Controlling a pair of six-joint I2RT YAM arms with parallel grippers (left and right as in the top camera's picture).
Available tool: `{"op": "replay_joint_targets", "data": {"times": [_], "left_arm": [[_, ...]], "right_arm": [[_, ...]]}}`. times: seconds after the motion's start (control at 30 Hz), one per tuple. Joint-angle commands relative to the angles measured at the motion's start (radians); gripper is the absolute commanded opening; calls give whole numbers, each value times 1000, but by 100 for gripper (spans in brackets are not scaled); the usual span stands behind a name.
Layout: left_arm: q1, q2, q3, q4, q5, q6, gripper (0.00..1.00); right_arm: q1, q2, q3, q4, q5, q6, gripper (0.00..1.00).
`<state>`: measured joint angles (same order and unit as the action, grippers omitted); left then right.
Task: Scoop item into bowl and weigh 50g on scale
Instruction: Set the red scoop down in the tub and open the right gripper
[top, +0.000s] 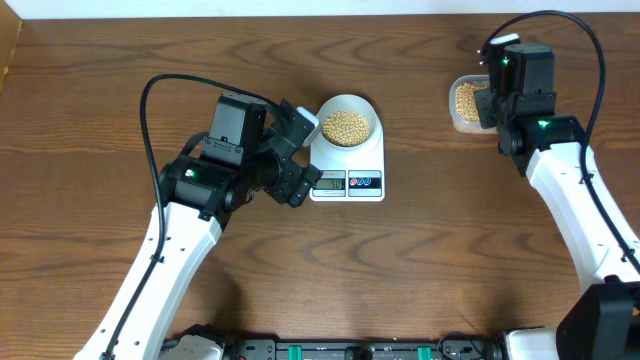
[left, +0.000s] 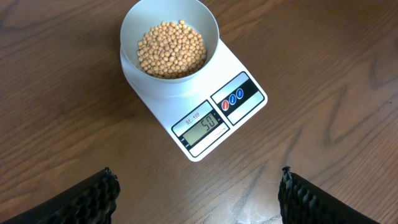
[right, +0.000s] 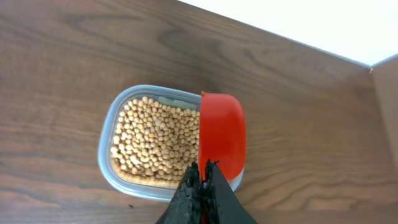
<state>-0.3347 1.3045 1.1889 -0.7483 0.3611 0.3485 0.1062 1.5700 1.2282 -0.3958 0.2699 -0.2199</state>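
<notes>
My right gripper turns next and brings the red scoop (right: 222, 134) down onto the clear tub's beans to release it, since the scale's display shows the target weight.
The pale bowl (top: 366, 107) stands on the white scale (top: 372, 157) and holds a heap of tan beans (top: 347, 125). In the left wrist view the bowl (left: 161, 12) and beans (left: 171, 50) sit at the scale's far end, and the display (left: 205, 126) reads 50. My left gripper (top: 305, 155) hovers just left of the scale, open, nothing between its fingers (left: 102, 193). My right gripper (right: 204, 168) is shut on a red scoop (right: 222, 134), held on edge over the right end of a clear tub (right: 109, 146) of beans (right: 155, 140).
The clear tub (top: 462, 100) stands at the table's far right, under my right gripper (top: 492, 98). The table's back edge and a pale wall run close behind it. Bare wood lies all round the scale (left: 249, 68).
</notes>
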Motion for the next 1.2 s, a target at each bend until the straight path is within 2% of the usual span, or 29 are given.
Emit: {"op": "replay_joint_targets", "data": {"times": [0.0, 0.17, 0.4, 0.6, 0.87, 0.97, 1.03, 1.07, 1.1, 1.17], "left_arm": [[3, -5, -4, 1, 5, 14, 84], [3, -5, -4, 1, 5, 14, 84], [3, -5, -4, 1, 5, 14, 85], [3, -5, -4, 1, 5, 14, 84], [3, -5, -4, 1, 5, 14, 85], [3, -5, -4, 1, 5, 14, 84], [3, -5, -4, 1, 5, 14, 84], [3, -5, -4, 1, 5, 14, 84], [3, -5, -4, 1, 5, 14, 85], [3, -5, -4, 1, 5, 14, 85]], "right_arm": [[6, 4, 1, 1, 8, 244, 1], [4, 10, 0, -27, 9, 669, 2], [4, 88, 0, -27, 15, 1060, 2], [4, 156, 0, -10, 17, 1168, 1], [4, 160, 0, -8, 24, 1157, 2], [4, 160, 0, -13, 24, 1128, 31], [4, 160, 0, -13, 24, 1120, 53], [4, 160, 0, -14, 27, 1120, 79], [4, 158, 0, -17, 29, 1120, 99], [4, 155, 0, -26, 35, 1120, 99]]}}
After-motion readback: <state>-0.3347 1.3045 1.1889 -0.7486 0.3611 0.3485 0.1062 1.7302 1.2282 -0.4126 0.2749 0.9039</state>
